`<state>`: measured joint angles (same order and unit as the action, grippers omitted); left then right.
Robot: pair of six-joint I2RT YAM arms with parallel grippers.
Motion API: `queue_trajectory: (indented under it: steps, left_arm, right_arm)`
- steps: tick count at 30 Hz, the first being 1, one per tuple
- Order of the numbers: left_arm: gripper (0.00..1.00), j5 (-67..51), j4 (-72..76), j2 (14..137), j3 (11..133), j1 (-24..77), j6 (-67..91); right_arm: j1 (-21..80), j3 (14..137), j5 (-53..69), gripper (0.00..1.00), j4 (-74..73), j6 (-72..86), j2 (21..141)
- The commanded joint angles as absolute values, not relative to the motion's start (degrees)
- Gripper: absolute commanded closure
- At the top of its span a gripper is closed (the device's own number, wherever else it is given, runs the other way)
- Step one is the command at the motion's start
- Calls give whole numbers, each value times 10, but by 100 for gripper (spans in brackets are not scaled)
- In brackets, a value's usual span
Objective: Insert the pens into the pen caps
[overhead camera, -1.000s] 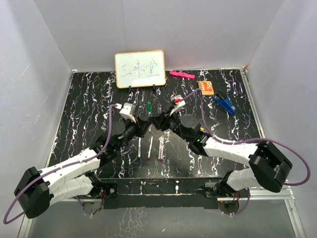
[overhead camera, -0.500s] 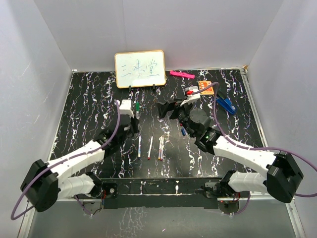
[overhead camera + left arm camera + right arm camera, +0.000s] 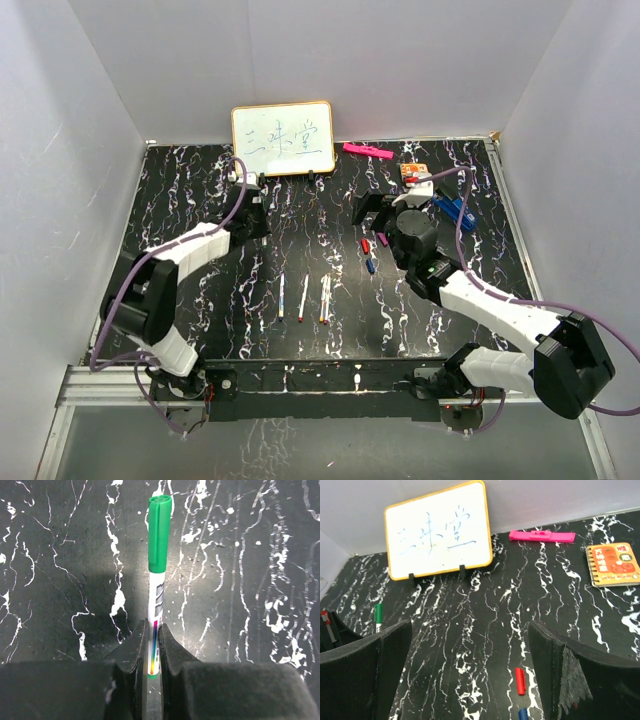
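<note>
My left gripper holds the pen just above the bare black tabletop, and the green cap (image 3: pixel 160 530) is on. Next it needs to lower the pen onto the tabletop and release the pen's body.
My left gripper (image 3: pixel 152 647) is shut on the white barrel of a pen (image 3: pixel 156 592) that wears a green cap (image 3: pixel 160 530), held low over the black table at the back left (image 3: pixel 255 212). The right wrist view shows the same green-capped pen (image 3: pixel 378 615) at its left edge. My right gripper (image 3: pixel 467 675) stands wide open and empty, above loose pen caps: a red one (image 3: pixel 519 681) and a blue one (image 3: pixel 523 714). From above the right gripper (image 3: pixel 372 212) is just behind the red cap (image 3: pixel 365 243) and blue cap (image 3: pixel 371 264). More white pens (image 3: pixel 303 296) lie side by side mid-table.
A whiteboard (image 3: pixel 283 139) stands at the back centre, with a pink bar (image 3: pixel 367 151) to its right. An orange notebook (image 3: pixel 614 564) and a blue clip (image 3: pixel 455 210) lie at the back right. White walls enclose the table on three sides.
The two grippers have parted from the centre. My left arm swung to the back left with the green-capped pen. My right gripper opened wide and drew back right over the caps.
</note>
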<state>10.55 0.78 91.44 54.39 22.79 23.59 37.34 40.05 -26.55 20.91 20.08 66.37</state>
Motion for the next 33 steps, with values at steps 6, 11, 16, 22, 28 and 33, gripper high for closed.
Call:
queue_trajectory:
  steps: [6,11,16,22,28,33]
  left_arm:
    - [98,40,-60,1018,642,189,223]
    - [94,46,-91,1071,696,184,208]
    - [88,63,-114,1106,731,183,205]
    - [70,81,-132,1116,744,183,214]
    - [56,88,-138,1108,746,183,220]
    - [51,84,-134,1065,737,183,220]
  right_arm:
    - [366,411,-292,2,169,209,643]
    - [364,390,-299,2,166,215,627]
    - [362,388,-295,2,151,220,621]
    - [362,390,-288,2,144,220,629]
    - [362,395,-292,2,144,220,642]
    - [362,401,-302,2,145,219,648]
